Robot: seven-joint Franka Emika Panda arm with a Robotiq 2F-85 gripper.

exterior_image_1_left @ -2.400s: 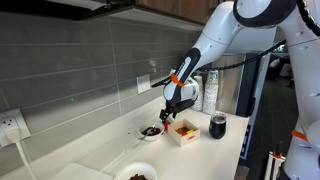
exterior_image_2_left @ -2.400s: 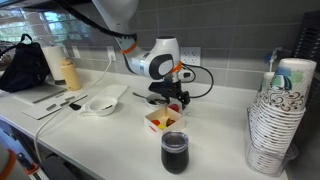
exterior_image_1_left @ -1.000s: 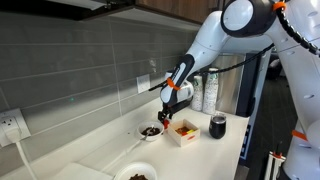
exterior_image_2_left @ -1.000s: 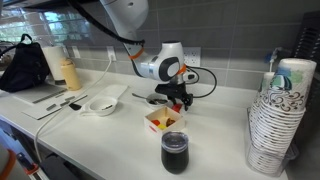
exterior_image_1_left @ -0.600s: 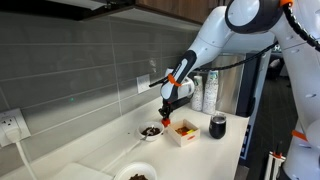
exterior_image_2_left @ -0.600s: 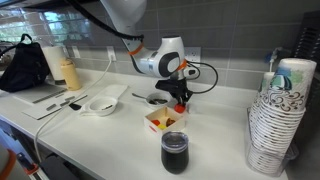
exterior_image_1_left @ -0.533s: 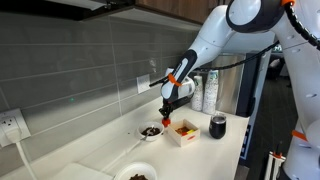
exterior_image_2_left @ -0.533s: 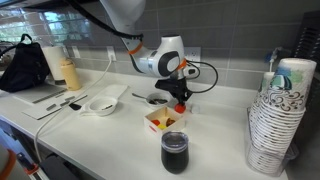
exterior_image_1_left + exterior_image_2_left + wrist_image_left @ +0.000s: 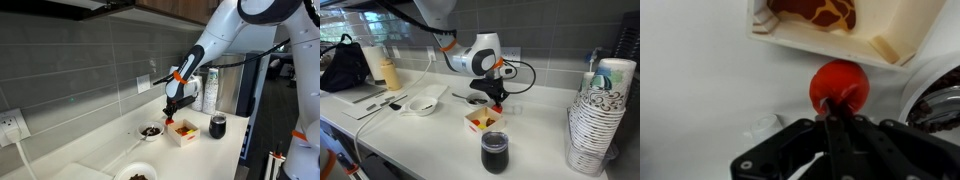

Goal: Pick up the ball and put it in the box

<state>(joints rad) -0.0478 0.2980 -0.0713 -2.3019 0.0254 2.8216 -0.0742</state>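
The open box is beside the gripper, toward the top in the wrist view, so the gripper next needs to lift the ball (image 9: 838,87) past the side of the box, move over the box and release the ball.
In the wrist view the red ball (image 9: 838,87) is held in my gripper just off the white counter, just below the small white square box (image 9: 895,45), which holds a giraffe-patterned thing. My gripper (image 9: 832,116) is shut, its two dark fingertips pressed together into the ball's near edge, which looks dented there. In both exterior views the gripper (image 9: 170,112) (image 9: 498,103) points down, low over the counter, right beside the box (image 9: 184,133) (image 9: 480,122). The ball shows there only as a red spot (image 9: 501,107) under the fingers.
A small white bowl with dark contents (image 9: 150,131) (image 9: 940,95) sits close on the ball's other side. A dark cup (image 9: 217,126) (image 9: 494,152) stands beyond the box. A stack of paper cups (image 9: 595,120), another white bowl (image 9: 421,105) and a bottle (image 9: 388,70) share the counter.
The gripper has stayed low between the bowl and the box, and its jaws have closed onto the ball. The box and the cup have not moved.
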